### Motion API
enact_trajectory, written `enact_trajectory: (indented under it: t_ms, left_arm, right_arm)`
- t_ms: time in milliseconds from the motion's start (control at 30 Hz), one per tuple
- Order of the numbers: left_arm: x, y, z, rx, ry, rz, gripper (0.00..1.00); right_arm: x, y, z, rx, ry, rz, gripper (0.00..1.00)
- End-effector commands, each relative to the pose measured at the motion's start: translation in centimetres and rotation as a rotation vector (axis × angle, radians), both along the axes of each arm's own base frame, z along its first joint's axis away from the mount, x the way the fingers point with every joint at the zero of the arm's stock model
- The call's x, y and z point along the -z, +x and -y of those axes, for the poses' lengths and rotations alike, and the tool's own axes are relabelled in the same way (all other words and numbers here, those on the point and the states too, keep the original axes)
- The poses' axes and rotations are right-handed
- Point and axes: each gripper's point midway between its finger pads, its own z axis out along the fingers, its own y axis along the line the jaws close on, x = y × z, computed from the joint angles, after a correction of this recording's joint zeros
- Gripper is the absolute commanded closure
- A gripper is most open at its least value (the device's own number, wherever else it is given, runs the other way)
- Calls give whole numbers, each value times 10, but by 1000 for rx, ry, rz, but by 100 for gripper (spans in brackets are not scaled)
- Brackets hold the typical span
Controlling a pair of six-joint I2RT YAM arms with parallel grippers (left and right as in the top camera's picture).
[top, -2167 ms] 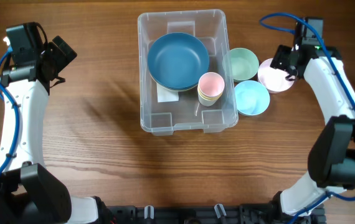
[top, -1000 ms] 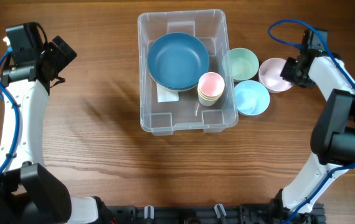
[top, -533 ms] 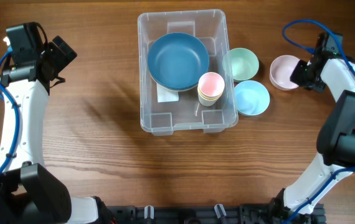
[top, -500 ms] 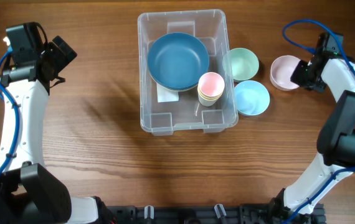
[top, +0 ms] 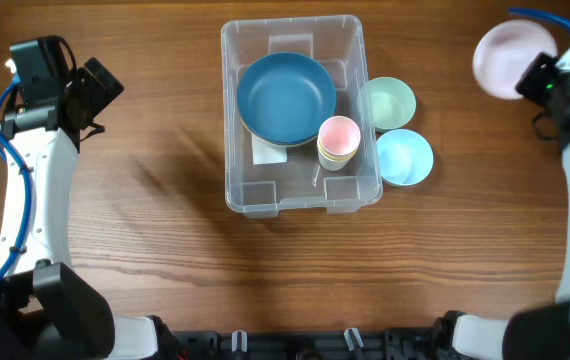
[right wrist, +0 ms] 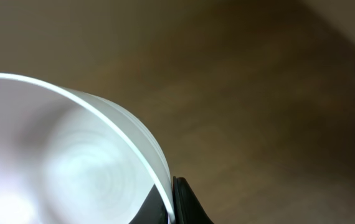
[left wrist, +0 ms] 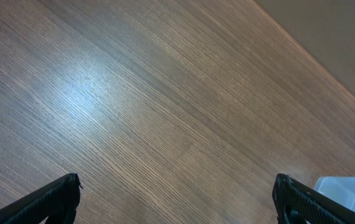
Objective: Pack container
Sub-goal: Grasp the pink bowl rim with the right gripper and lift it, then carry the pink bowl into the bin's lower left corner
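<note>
The container's near corner [top: 279,173] is still free. My right gripper will next take the pale pink bowl past the stacked cups and down into that corner.
The clear container [top: 240,120] stands at the table's middle back, holding a dark blue bowl [top: 285,95] and a pink cup [top: 339,135] stacked on a yellowish one. Raised off the table at the far right is a pale pink bowl [top: 510,60], its rim pinched by my right gripper [top: 542,77], which is shut on it. In the right wrist view the bowl [right wrist: 65,162] fills the left side, with two dark fingertips [right wrist: 187,202] pinching its rim. My left gripper [top: 95,85] hangs open at the far left, its fingertips [left wrist: 59,199] wide apart over bare wood.
A green bowl [top: 389,102] and a light blue bowl [top: 405,157] sit on the table just right of the container. A corner of the container [left wrist: 345,190] shows at the lower right of the left wrist view.
My right gripper closed on the pink bowl's rim, then lifted it off the table, up and to the right. The left arm stayed still.
</note>
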Motion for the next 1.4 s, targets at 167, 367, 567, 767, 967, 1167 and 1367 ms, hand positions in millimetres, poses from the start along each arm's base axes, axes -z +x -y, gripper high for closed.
enact_trajectory:
  t_ms: [167, 367, 567, 767, 967, 1167, 1367]
  left_arm:
    - [0, 1, -4, -11, 7, -1, 0]
    - [0, 1, -4, -11, 7, -1, 0]
    - [0, 1, -4, -11, 7, -1, 0]
    - [0, 1, -4, -11, 7, -1, 0]
    - [0, 1, -4, -11, 7, -1, 0]
    - [0, 1, -4, -11, 7, -1, 0]
    - [0, 1, -4, -11, 7, -1, 0]
  right_arm:
    - [-56, 9, -148, -508, 77, 181, 96]
    - [-39, 4, -251, -699, -104, 123, 96]
    - [3, -8, -315, -817, -198, 13, 96]
    - [69, -24, -370, -968, -187, -147, 96]
    - [105, -43, -399, -1052, -211, -241, 96]
    - [116, -58, -404, -1093, -239, -297, 96]
    - [120, -63, -401, -1095, -242, -327, 92]
